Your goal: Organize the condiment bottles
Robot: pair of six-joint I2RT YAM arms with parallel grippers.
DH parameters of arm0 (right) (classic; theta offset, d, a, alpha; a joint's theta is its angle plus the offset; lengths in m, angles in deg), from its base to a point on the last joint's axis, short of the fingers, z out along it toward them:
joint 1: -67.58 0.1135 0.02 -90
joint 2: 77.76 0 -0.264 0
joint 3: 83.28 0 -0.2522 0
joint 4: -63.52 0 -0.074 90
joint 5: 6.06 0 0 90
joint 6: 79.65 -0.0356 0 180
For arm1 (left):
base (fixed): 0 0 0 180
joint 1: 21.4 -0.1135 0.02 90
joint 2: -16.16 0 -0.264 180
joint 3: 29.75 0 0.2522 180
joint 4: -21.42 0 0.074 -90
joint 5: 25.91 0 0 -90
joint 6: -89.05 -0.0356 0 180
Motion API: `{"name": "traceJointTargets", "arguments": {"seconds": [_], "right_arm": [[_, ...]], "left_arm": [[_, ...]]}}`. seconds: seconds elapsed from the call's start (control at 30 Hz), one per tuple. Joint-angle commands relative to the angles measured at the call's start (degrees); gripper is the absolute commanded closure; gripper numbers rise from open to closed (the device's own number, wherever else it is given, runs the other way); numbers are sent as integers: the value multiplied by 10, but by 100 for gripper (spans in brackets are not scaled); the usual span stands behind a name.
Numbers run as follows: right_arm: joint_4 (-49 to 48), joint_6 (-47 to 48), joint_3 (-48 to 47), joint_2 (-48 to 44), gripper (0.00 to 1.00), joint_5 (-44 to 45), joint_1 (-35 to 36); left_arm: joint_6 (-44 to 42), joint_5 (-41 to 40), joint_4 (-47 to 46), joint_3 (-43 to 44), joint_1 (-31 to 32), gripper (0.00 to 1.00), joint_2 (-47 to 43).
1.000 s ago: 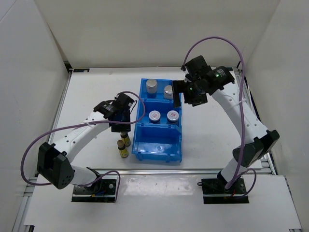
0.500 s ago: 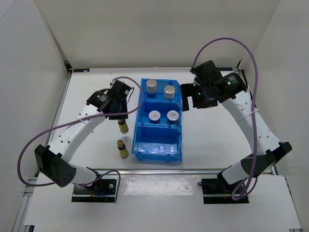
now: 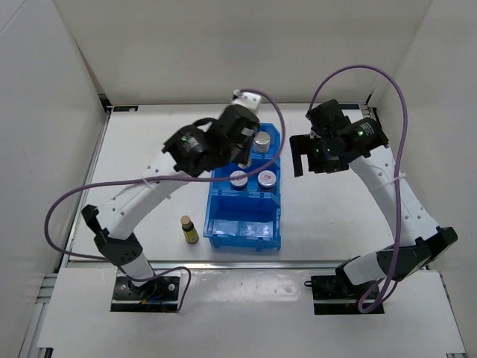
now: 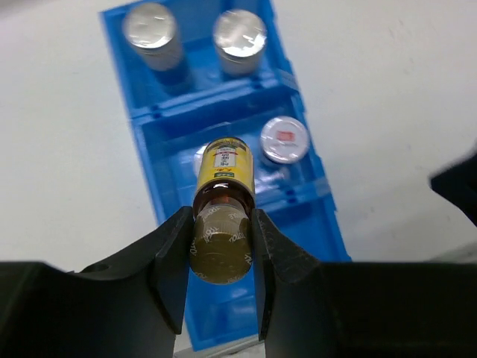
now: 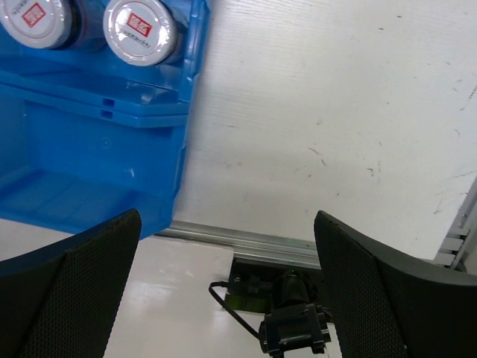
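The blue bin's near compartment (image 3: 252, 222) (image 4: 298, 233) is still empty. My left gripper should next move back toward the base and down into it to release the amber bottle there.
My left gripper (image 3: 226, 140) is shut on a tiny dark-capped amber bottle (image 4: 222, 212) and holds it in the air above the blue bin (image 3: 209, 221), over its back and middle compartments. Two silver-topped cylinders (image 4: 151, 30) (image 4: 239, 35) stand in the back compartment. Two white jars with red-marked lids (image 3: 238, 179) (image 3: 267, 177) stand in the middle one. The near compartment holds nothing. A second amber bottle (image 3: 189, 229) stands on the table left of the bin. My right gripper (image 3: 302, 160) is open and empty, right of the bin.
The table's metal front rail (image 5: 253, 246) and the right arm's base mount (image 5: 294, 321) lie below my right gripper. White walls close the table at the back and sides. White tabletop lies on both sides of the bin (image 5: 97, 142).
My left gripper has lifted one amber bottle off the table left of the bin and carried it right, over the bin. My right gripper has drawn away to the right.
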Motion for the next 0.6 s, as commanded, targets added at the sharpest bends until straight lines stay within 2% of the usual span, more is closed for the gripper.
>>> {"name": "traceJointTargets", "arguments": {"seconds": [0.0,0.13,0.37,0.57], "right_arm": [[9,1,2,-23,0,43,-2],[9,-4,2,-23,0,43,-2],[15,-4,20,-30,0,67,-2],[15,-4,32,-35,0,91,-2]], "left_arm": [[-1,-3,4,33,52,89,8],[26,17,4,7,77,89,29],[61,43,-1,-64,82,89,51],[84,72,-6,-64,82,89,69]]}}
